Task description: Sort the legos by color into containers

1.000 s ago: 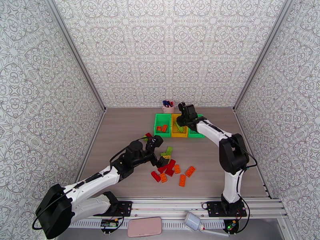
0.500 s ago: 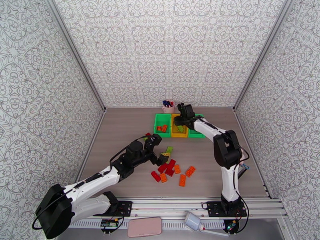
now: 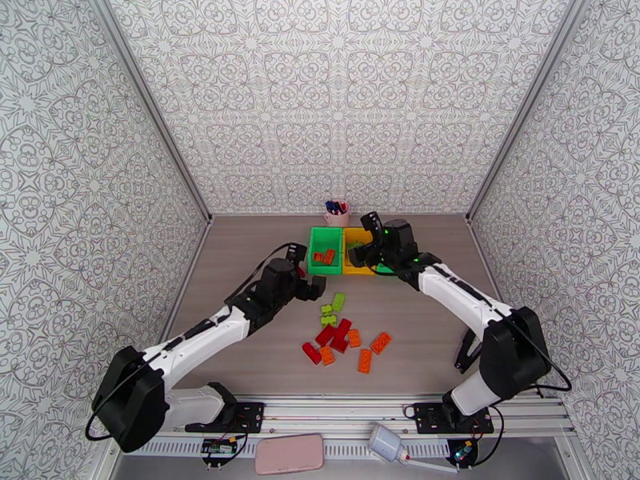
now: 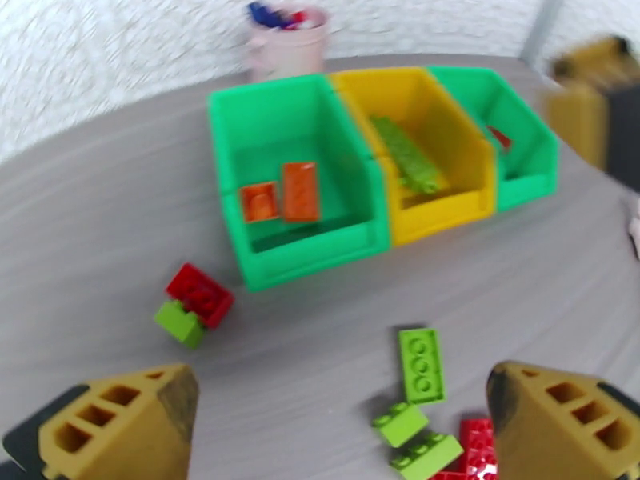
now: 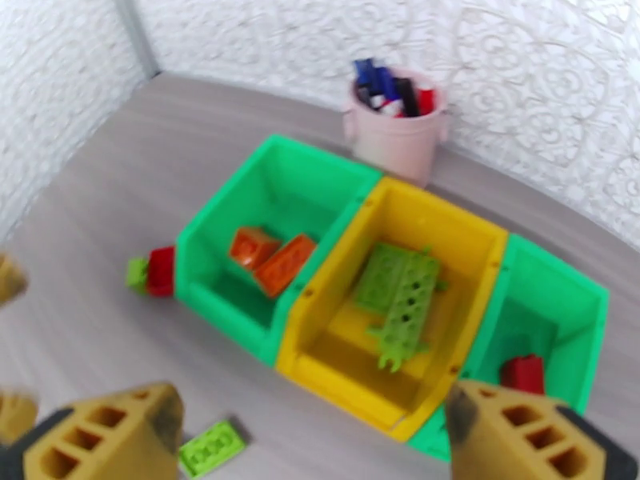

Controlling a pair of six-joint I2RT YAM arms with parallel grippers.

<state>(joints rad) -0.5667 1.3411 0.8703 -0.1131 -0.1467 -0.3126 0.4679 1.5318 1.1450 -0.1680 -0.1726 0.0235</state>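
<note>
I will turn, lower and close my left gripper on the green piece, lying right next to the red one beside the bin.
Three containers stand in a row: a left green bin (image 3: 323,251) with two orange legos (image 4: 282,194), a yellow bin (image 3: 358,264) with long green legos (image 5: 398,296), and a right green bin (image 5: 572,314) with a red lego (image 5: 524,371). My right gripper (image 3: 362,240) hovers open above the yellow bin, holding nothing. My left gripper (image 3: 309,270) is open and holds nothing, just in front of the left green bin. Loose red and orange legos (image 3: 339,338) lie mid-table, with green ones (image 3: 333,306) beside them. A joined red-and-green lego (image 4: 194,303) lies left of the bins.
A pink pen cup (image 3: 337,212) stands behind the bins against the back wall. A pink phone (image 3: 289,454) and a white object (image 3: 388,444) lie by the near rail. Patterned walls close in both sides of the table.
My right gripper opened over the yellow bin, leaving a green lego in it, and stayed above it. My left gripper moved from the loose pile toward the left green bin.
</note>
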